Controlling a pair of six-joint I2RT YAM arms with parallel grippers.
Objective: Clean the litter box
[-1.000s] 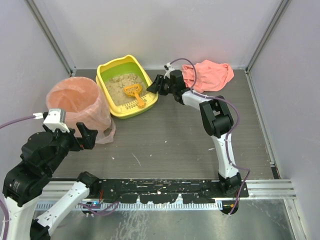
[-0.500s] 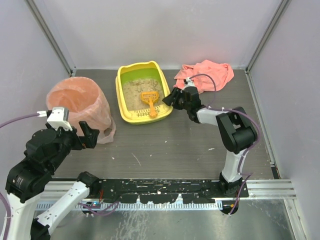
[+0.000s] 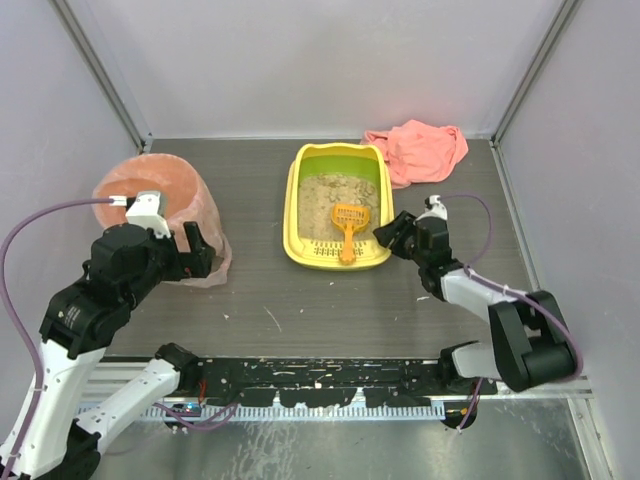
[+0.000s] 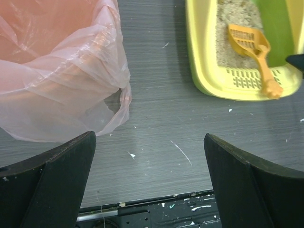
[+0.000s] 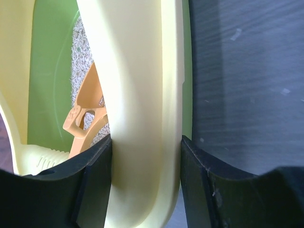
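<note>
My right gripper is holding the box's rim (image 5: 146, 149) with its fingers, so it needs to slide the box to the right in the top view and slightly back, away from the bin.
The yellow litter box (image 3: 300, 205), green inside with beige litter, sits mid-table with its slotted end toward me. An orange scoop (image 3: 347, 222) lies in it, handle over the slotted rim. My right gripper (image 3: 388, 236) is shut on the box's right rim near the front corner; the rim (image 5: 142, 95) fills the gap between its fingers. The box (image 4: 199, 61) and scoop (image 4: 251, 52) also show at the upper right of the left wrist view. My left gripper (image 3: 195, 252) is open and empty, held above the table beside the bin.
A round bin lined with a pink bag (image 3: 150, 195) stands at the left; its bag (image 4: 61, 71) spills toward the left gripper. A pink cloth (image 3: 425, 148) lies at the back right. Grey walls close in the table on three sides.
My right gripper has dragged the litter box right and toward me, turning its slotted end to face the front. My left arm has lowered and swung slightly right.
</note>
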